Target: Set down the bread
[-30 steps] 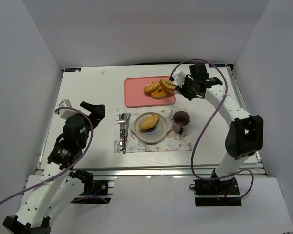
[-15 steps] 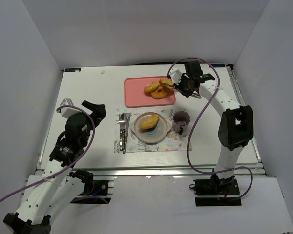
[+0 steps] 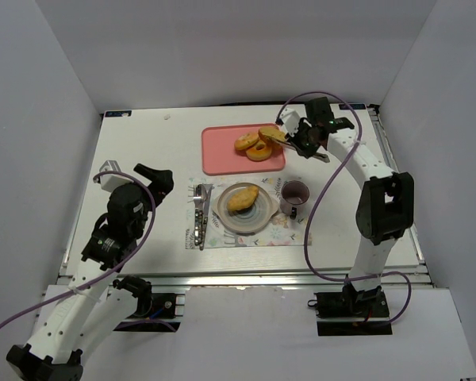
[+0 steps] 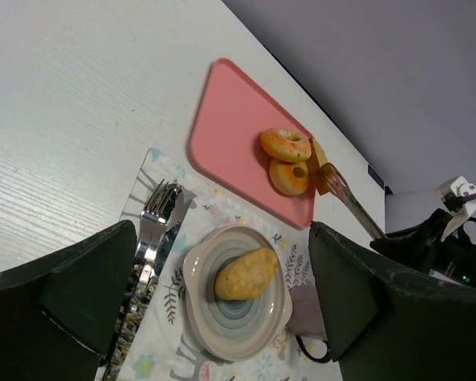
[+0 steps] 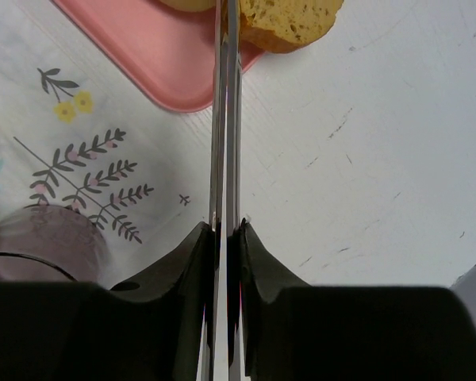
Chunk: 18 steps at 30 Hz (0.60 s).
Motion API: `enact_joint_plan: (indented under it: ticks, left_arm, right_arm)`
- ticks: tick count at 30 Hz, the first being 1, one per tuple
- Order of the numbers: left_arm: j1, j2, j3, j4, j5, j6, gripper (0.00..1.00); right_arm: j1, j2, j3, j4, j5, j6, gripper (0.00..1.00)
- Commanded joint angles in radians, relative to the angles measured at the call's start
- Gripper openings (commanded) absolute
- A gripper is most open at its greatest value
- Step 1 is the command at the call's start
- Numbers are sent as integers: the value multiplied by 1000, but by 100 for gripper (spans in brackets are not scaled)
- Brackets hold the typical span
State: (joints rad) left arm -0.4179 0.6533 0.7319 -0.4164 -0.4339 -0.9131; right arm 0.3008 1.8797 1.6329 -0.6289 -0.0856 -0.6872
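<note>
My right gripper lifts the slice clear of the ring-shaped bread next, since the grey plate (image 3: 258, 218) lies back from the gripper. It then swings over the plate, lowers and releases.
Two ring-shaped bread pieces (image 3: 252, 147) lie on the pink tray (image 3: 222, 155). A third piece, a bread slice (image 5: 289, 20), is pinched between the tips of metal tongs (image 5: 226, 119) at the tray's right end. My right gripper (image 5: 226, 230) is shut on the tongs, whose arms are squeezed nearly together. An oval bread piece (image 3: 243, 198) rests on the grey plate (image 3: 258, 218). My left gripper (image 4: 222, 238) hangs open and empty above the table, left of the placemat. In the left wrist view I see the ring-shaped pieces (image 4: 285, 144) and the oval piece (image 4: 250, 274).
A flowered placemat (image 3: 289, 234) carries the plate, a fork and knife (image 3: 200, 210) on its left and a purple mug (image 3: 294, 194) on its right. The mug stands just in front of my right arm. White walls close in the table.
The right gripper has narrowed, closing the tongs on the bread slice at the tray's right end. The right arm shifted slightly towards the tray. The left arm barely moved.
</note>
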Motion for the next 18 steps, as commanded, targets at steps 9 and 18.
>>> enact_joint_plan:
  ticks: [9, 18]
  left_arm:
    - [1, -18, -11, 11, 1, 6, 98]
    - [1, 0, -5, 30, 15, 14, 98]
  right_arm:
    - [-2, -322, -31, -75, -179, 67, 9]
    - [110, -599, -361, -179, -364, 72, 9]
